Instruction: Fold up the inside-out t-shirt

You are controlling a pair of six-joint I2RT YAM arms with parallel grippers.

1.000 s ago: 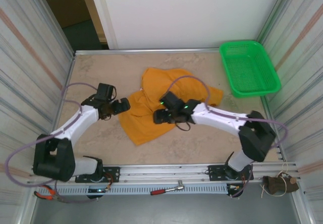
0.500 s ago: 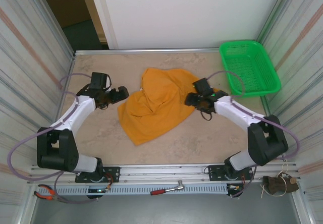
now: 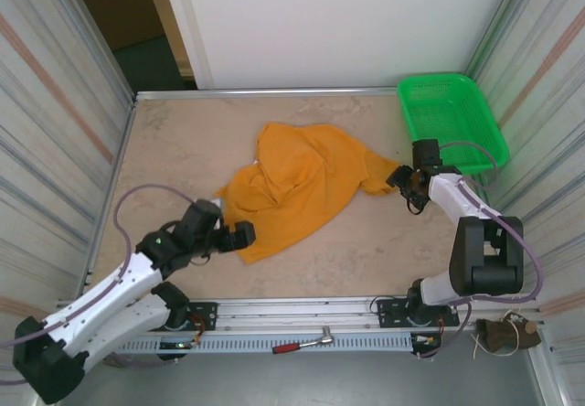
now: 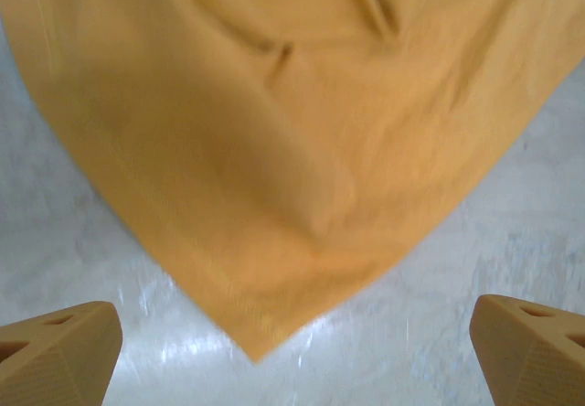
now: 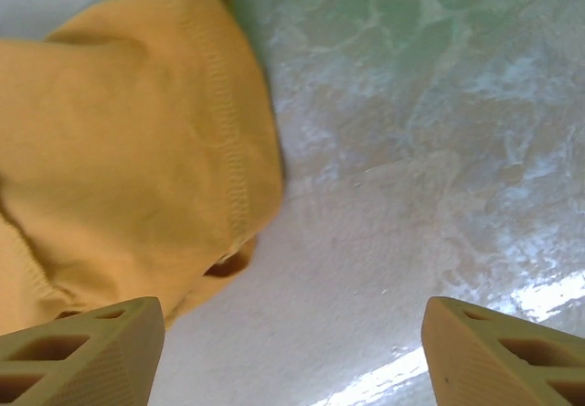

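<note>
I should lower my left gripper next and pull it slightly back onto the hem at the shirt's pointed near corner point(image 3: 248, 257) point(image 4: 257, 335), because that corner is below its open fingers.
The inside-out t-shirt point(image 3: 292, 186) is orange-yellow and lies crumpled in the middle of the table, with one sleeve reaching right. My left gripper point(image 3: 244, 234) is at the shirt's near-left corner, open. In the left wrist view that pointed corner point(image 4: 256, 333) lies on the table ahead of the gap of my left gripper point(image 4: 292, 360), with nothing between the fingers point(image 4: 55, 351). My right gripper point(image 3: 400, 178) is at the tip of the right sleeve, open. In the right wrist view the stitched sleeve hem point(image 5: 228, 150) lies beside the left finger point(image 5: 82, 351) of my right gripper point(image 5: 292, 356).
A green plastic basket point(image 3: 439, 79) stands at the back right corner, just behind the right arm. Metal walls close in the table on both sides. A red-handled ratchet point(image 3: 302, 342) and pliers point(image 3: 82, 351) lie on the rail by the arm bases.
The right gripper left the shirt's middle and swung right to the sleeve tip. The left gripper moved from the shirt's left side toward the near edge, to the near-left corner.
</note>
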